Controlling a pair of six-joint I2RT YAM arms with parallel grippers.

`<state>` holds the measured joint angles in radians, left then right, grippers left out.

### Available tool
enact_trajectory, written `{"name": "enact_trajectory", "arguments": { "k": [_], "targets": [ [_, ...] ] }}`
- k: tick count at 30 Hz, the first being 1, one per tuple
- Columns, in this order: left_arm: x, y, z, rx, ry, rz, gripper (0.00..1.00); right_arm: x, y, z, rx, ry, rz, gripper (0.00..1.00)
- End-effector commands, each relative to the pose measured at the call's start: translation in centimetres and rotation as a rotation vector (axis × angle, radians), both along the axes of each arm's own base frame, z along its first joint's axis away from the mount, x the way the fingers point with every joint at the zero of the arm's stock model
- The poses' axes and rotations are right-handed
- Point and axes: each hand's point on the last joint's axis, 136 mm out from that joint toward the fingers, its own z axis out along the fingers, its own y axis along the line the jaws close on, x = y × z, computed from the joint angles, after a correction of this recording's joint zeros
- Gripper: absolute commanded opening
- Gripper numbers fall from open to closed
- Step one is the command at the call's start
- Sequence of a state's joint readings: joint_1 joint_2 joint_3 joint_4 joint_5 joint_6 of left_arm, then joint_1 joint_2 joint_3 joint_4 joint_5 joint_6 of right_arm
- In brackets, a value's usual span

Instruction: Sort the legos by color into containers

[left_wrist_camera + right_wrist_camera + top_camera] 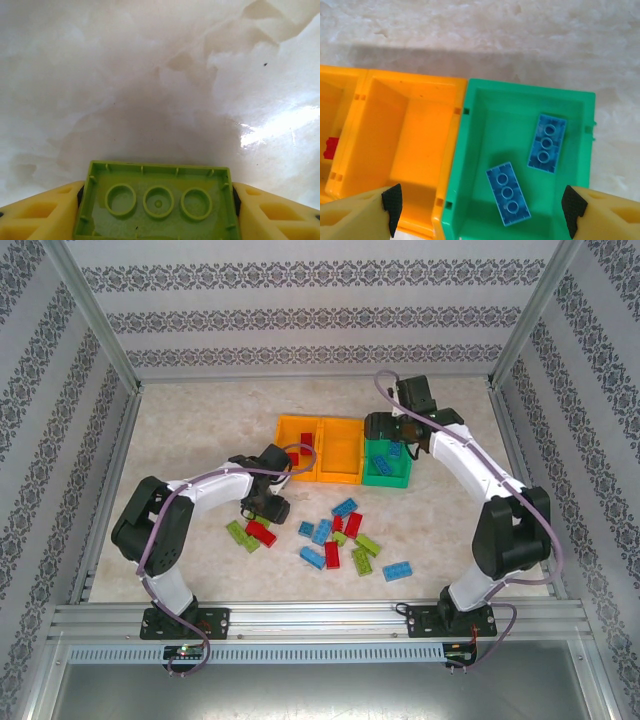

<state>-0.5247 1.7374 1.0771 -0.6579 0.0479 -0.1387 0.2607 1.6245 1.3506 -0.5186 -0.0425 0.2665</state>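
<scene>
The left gripper moves outward over the middle orange bin [340,452] next and releases the lime green lego there, since the bin stands empty between the red and blue legos.
A lime green lego [158,175] fills the gap between my left gripper's [158,220] yellow fingers [35,212], hollow underside towards the camera; the gripper is shut on it. From above, the left gripper [268,504] is at the left end of the loose legos [340,535], red, blue and green, scattered mid-table. The containers stand in a row behind: an orange bin [296,422] with red legos [303,452], a middle orange bin [340,452], and a green bin [385,480]. My right gripper [481,207] hangs open over the green bin [470,165], where two blue legos [547,143] [508,193] lie.
The middle orange bin [415,150] has nothing in it. A red lego [328,148] shows in the left orange bin. Metal frame rails [100,490] and patterned walls enclose the marble table; the right arm [480,475] arches over its right side.
</scene>
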Motion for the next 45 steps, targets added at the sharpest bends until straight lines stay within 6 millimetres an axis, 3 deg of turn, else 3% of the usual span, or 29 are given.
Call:
{"name": "enact_trajectory", "arguments": {
  "k": [1, 8, 12, 15, 19, 26, 34, 42, 44, 45],
  "targets": [
    [0.3, -0.7, 3.3, -0.019, -0.056, 0.011, 0.57, -1.0, -1.1, 0.6, -0.012, -0.029, -0.014, 0.86],
    [2.3, -5.0, 9.4, -0.211, -0.18, -0.011, 0.57, -5.1, -1.5, -1.4, -0.01, -0.021, 0.03, 0.85],
    [4.8, -8.5, 12.9, -0.354, -0.253, -0.038, 0.58, -8.2, -1.0, -3.5, 0.018, 0.012, 0.071, 0.84],
    [6.9, -10.9, 14.3, -0.414, -0.269, -0.064, 0.58, -10.6, -0.8, -5.6, 0.044, 0.091, 0.055, 0.81],
    [9.7, -13.5, 14.6, -0.445, -0.263, -0.105, 0.58, -13.0, -0.3, -7.5, 0.055, 0.156, 0.052, 0.79],
    [13.5, -16.1, 12.9, -0.423, -0.227, -0.123, 0.58, -16.2, 0.3, -9.2, 0.07, 0.225, 0.028, 0.78],
    [15.0, -17.2, 10.7, -0.41, -0.186, -0.106, 0.64, -19.6, 2.6, -10.4, 0.091, 0.291, 0.147, 0.74],
    [15.2, -16.9, 10.8, -0.398, -0.189, -0.069, 0.84, -22.6, 4.3, -11.6, 0.095, 0.351, 0.238, 0.72],
    [15.1, -16.9, 11.3, -0.411, -0.194, -0.06, 0.99, -23.1, 4.7, -11.9, 0.084, 0.363, 0.263, 0.72],
    [15.1, -17.0, 11.6, -0.418, -0.198, -0.055, 1.0, -23.3, 4.9, -12.0, 0.075, 0.366, 0.275, 0.72]
  ]
}}
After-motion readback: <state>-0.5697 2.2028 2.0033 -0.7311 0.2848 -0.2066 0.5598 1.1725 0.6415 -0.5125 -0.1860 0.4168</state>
